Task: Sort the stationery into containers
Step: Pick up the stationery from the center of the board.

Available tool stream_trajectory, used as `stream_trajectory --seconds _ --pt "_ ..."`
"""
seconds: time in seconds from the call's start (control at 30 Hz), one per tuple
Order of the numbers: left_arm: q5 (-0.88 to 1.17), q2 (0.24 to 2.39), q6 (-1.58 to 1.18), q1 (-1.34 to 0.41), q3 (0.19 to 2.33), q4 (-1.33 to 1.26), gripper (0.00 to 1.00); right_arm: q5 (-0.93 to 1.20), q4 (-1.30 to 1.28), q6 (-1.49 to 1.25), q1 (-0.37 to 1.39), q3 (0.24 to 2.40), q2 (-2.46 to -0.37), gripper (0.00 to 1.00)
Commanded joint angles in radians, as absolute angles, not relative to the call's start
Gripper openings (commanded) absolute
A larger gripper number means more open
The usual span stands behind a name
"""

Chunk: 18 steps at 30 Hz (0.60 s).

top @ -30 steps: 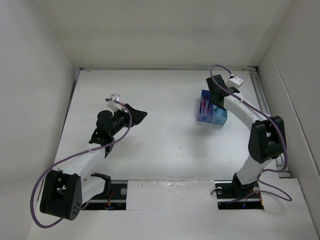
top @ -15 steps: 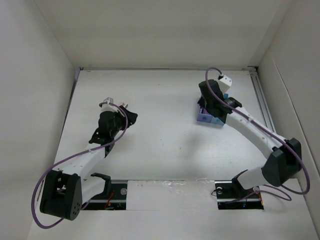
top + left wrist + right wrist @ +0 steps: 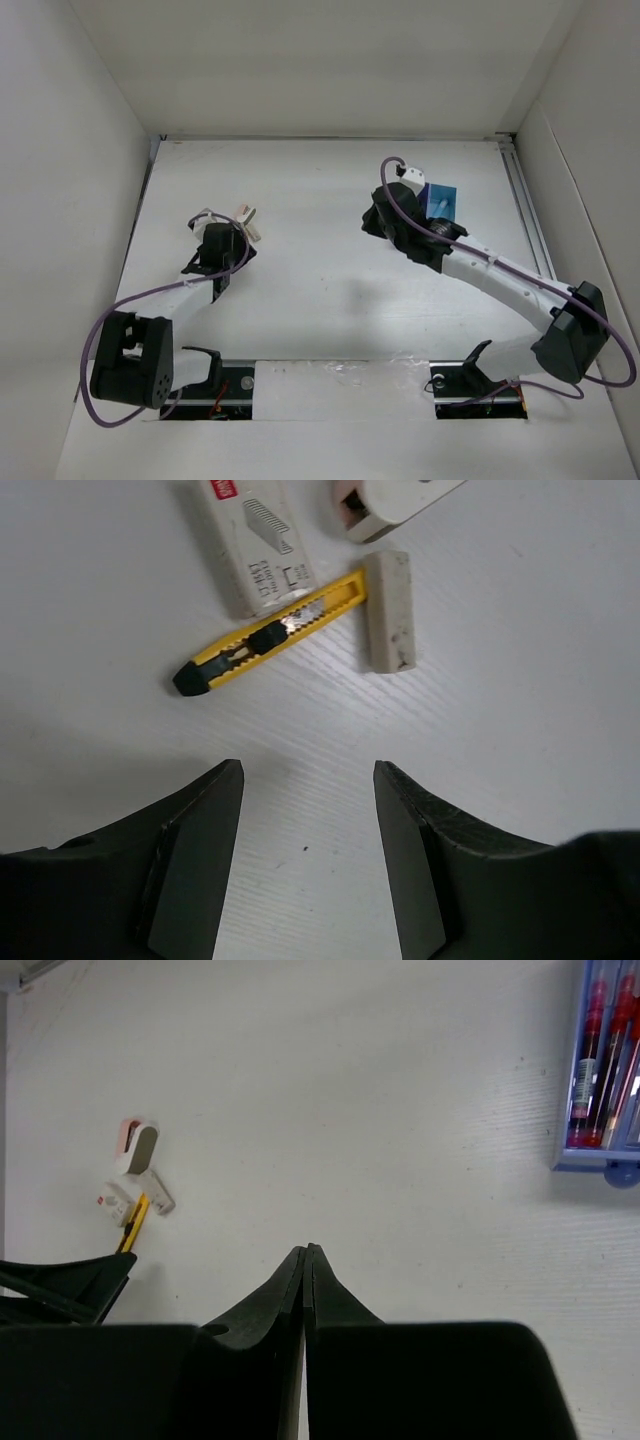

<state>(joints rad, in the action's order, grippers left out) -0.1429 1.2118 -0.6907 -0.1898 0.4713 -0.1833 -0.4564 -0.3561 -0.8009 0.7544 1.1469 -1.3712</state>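
Note:
The yellow utility knife (image 3: 270, 640) lies outward and below, so my left gripper will move outward, lower, push the knife round in line with its fingers and close around it.
In the left wrist view, a yellow utility knife (image 3: 270, 640), a whitish eraser block (image 3: 388, 610), a staple box (image 3: 255, 540) and a white-pink item (image 3: 385, 500) lie close together on the table. My left gripper (image 3: 307, 772) is open and empty just short of them. They show as a small whitish cluster (image 3: 247, 215) in the top view, beside the left gripper (image 3: 238, 248). My right gripper (image 3: 306, 1250) is shut and empty over bare table, left of the trays (image 3: 600, 1070), which hold red pens (image 3: 590, 1050). In the top view the right arm (image 3: 400, 225) hides the dark blue tray; the cyan tray (image 3: 441, 198) shows.
White walls enclose the table on three sides. A metal rail (image 3: 528, 215) runs along the right edge. Purple cables (image 3: 150, 300) loop off both arms. The same cluster of items (image 3: 135, 1185) and the left fingers (image 3: 60, 1280) show at the left of the right wrist view.
My right arm swung left, away from the trays, toward the table's middle. My left gripper pulled back and tipped down in front of the item cluster.

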Motion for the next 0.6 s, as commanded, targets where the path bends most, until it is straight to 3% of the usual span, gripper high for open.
stream_trajectory --seconds 0.0,0.33,0.57 --pt "-0.221 1.239 -0.701 -0.189 0.535 -0.108 0.51 -0.439 -0.267 -0.785 0.764 1.127 -1.371 0.07" --pt "-0.350 1.337 -0.690 -0.189 0.635 -0.040 0.52 -0.399 -0.245 -0.785 0.764 1.095 -1.353 0.28" --pt "-0.396 1.388 -0.649 -0.189 0.710 0.003 0.52 -0.408 -0.245 -0.785 0.755 1.086 -1.331 0.34"
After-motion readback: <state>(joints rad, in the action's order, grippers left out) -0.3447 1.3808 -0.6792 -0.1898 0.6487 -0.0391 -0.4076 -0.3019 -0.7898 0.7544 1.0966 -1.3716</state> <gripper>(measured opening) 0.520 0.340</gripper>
